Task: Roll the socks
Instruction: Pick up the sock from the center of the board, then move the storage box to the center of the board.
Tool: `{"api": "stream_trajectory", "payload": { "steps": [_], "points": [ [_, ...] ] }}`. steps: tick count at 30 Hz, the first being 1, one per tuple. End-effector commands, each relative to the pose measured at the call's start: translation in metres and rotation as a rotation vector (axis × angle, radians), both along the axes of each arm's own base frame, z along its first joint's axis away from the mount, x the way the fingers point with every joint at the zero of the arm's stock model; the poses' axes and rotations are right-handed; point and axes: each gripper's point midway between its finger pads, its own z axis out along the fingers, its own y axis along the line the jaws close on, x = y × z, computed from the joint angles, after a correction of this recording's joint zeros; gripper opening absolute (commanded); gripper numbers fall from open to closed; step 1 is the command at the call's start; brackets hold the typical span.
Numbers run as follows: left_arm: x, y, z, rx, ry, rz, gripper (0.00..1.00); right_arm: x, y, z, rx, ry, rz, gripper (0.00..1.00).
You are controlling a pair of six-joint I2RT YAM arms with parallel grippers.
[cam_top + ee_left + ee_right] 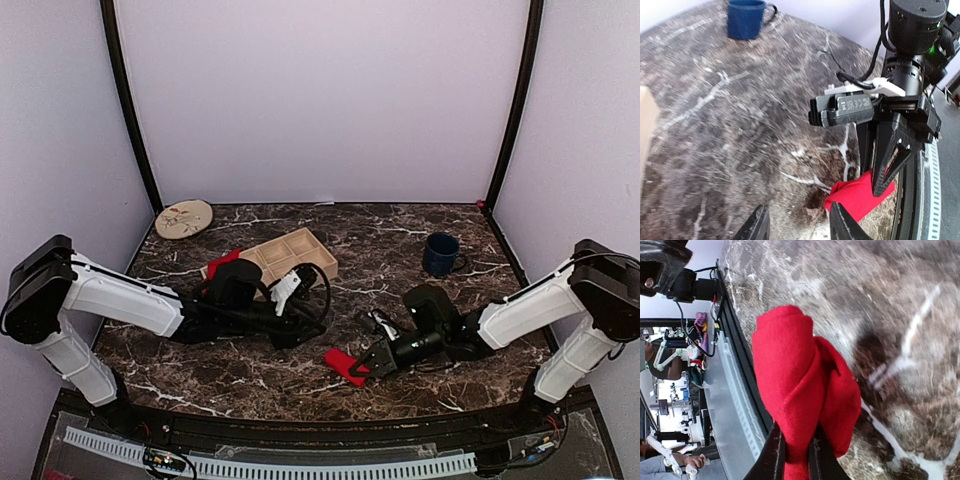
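I need to raise my right gripper, move it outward over the wooden compartment tray [301,246], lower it and let go of the red sock inside, because the sock is already folded over on itself.
A red sock [800,385], folded over on itself, is pinched at one end between the fingers of my right gripper [796,460], which is shut on it. In the top view that sock [345,365] lies on the marble near the front edge, at the tip of the right gripper [362,362]. My left gripper [800,226] is open with only bare marble between its fingers, just left of the sock [860,197]. From above, the left gripper [305,318] is at the table's middle. A second red sock [222,262] shows by the tray, behind the left arm.
A wooden compartment tray [290,255] sits behind the left arm, its edge [647,125] showing in the left wrist view. A blue mug [440,253] stands at the back right. A patterned round plate [184,218] lies at the back left corner.
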Motion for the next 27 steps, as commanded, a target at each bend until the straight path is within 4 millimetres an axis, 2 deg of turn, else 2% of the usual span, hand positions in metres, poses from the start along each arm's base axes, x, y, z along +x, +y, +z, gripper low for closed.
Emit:
{"api": "stream_trajectory", "payload": {
  "steps": [1,5,8,12,14,15,21,27],
  "points": [
    [0.017,0.022,0.034,-0.044,-0.107,0.156,0.44,0.028,0.026,0.045,0.074,-0.084,-0.002,0.00],
    [0.023,0.053,0.054,-0.073,-0.165,0.289,0.43,0.058,0.041,0.058,0.022,-0.167,0.001,0.00],
    [0.028,0.082,0.063,-0.073,-0.197,0.411,0.43,0.088,0.054,0.064,-0.028,-0.229,-0.001,0.00],
    [0.032,0.113,0.075,-0.068,-0.235,0.533,0.43,0.144,0.080,0.091,-0.084,-0.382,0.004,0.00],
    [0.036,0.127,0.079,-0.058,-0.245,0.598,0.43,0.165,0.089,0.093,-0.152,-0.428,0.018,0.00],
    [0.037,0.134,0.083,-0.060,-0.249,0.633,0.43,0.177,0.095,0.087,-0.187,-0.442,0.027,0.00],
    [0.046,0.167,0.089,-0.049,-0.251,0.804,0.42,0.227,0.123,0.078,-0.311,-0.539,0.055,0.00],
    [0.049,0.178,0.088,-0.039,-0.250,0.866,0.42,0.251,0.129,0.062,-0.409,-0.610,0.064,0.00]
  ]
}}
